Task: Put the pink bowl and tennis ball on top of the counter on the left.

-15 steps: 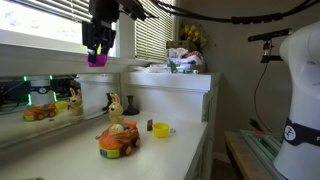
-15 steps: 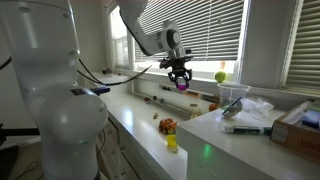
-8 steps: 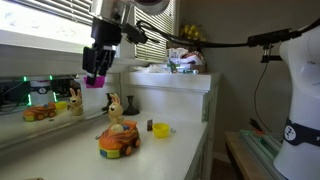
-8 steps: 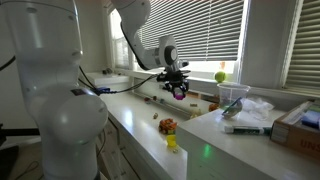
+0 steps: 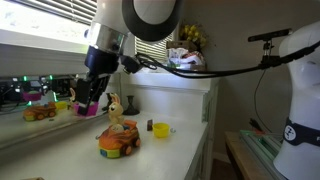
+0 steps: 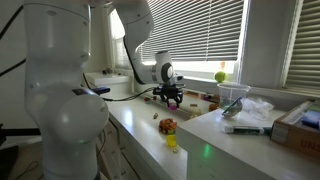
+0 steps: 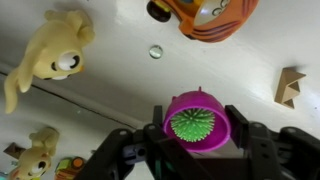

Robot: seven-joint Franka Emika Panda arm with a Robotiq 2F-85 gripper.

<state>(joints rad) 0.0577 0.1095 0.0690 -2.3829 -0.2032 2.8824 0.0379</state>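
The bare counter point(image 5: 77, 153) beside the orange toy car is clear. My gripper will next bring the pink bowl point(image 5: 86, 108) down toward the car and release it on that clear patch.
My gripper point(image 7: 198, 135) is shut on the pink bowl point(image 7: 198, 108), one finger on each side. Something green and spiky shows inside the bowl. In both exterior views the gripper point(image 5: 88, 100) point(image 6: 172, 97) holds the bowl point(image 5: 86, 108) point(image 6: 173, 102) well above the white counter point(image 5: 175, 150) point(image 6: 132, 112), close to the mirrored back wall. The bowl is held above the counter and does not touch it. The yellow-green tennis ball point(image 6: 220, 76) sits up on the higher ledge by the blinds, away from the gripper.
An orange toy car point(image 5: 119, 140) point(image 7: 205, 12), a small yellow cup point(image 5: 160, 129) and a tan plastic rabbit point(image 5: 115, 108) point(image 7: 55, 50) stand on the counter near the gripper. A wooden block point(image 7: 290, 85) lies to one side. A raised white box with clutter point(image 5: 180, 75) borders the counter.
The gripper has come down with the pink bowl from the height of the window ledge but is still well above the counter, beside the rabbit.
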